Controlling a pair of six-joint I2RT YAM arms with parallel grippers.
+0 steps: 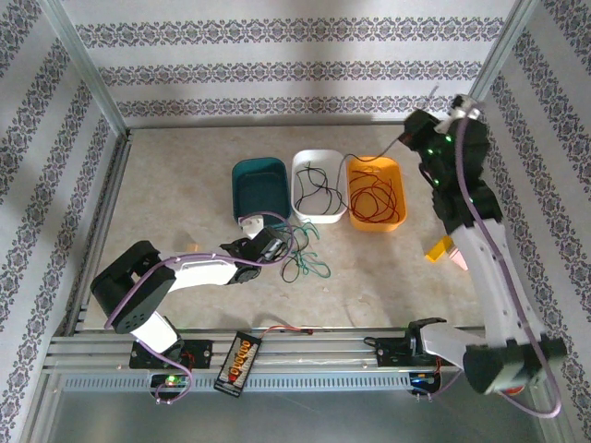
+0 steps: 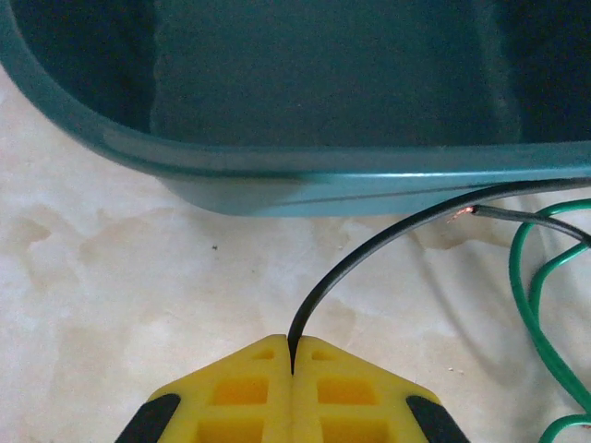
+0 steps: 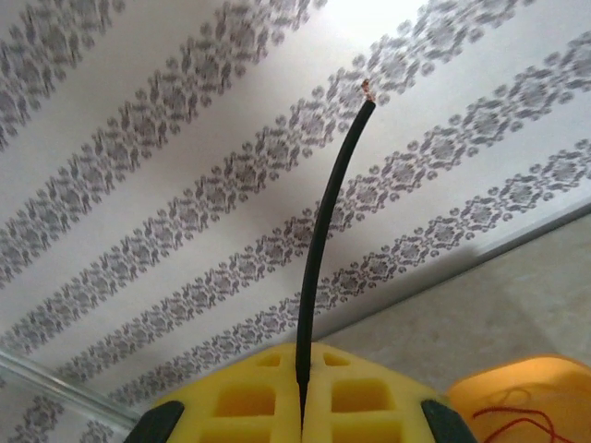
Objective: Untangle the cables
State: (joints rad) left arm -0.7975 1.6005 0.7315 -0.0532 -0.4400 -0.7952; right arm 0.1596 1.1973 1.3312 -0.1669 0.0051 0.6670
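Note:
I should next swing my right gripper down over the white tray of black cables below it, between the teal and orange trays, and let go of this matching cable there.
My left gripper (image 2: 292, 367) is shut on a black cable (image 2: 369, 251) low over the table, just in front of the teal tray (image 2: 277, 175). From above, that gripper (image 1: 247, 231) sits at the teal tray's (image 1: 259, 187) near edge. A loose bunch of green and black cables (image 1: 302, 256) lies to its right; green loops (image 2: 528, 295) show in the left wrist view. My right gripper (image 3: 302, 369) is raised high near the back wall, shut on a black cable (image 3: 323, 221) whose bare tip points up. From above, it (image 1: 410, 135) hangs beyond the orange tray's back right corner.
A white tray (image 1: 303, 189) holds black cables and the orange tray holds red ones (image 1: 374, 196). A battery pack (image 1: 238, 361) with a red-black lead lies on the front rail. Yellow and pink pieces (image 1: 443, 249) sit beside the right arm. Metal frame posts edge the table.

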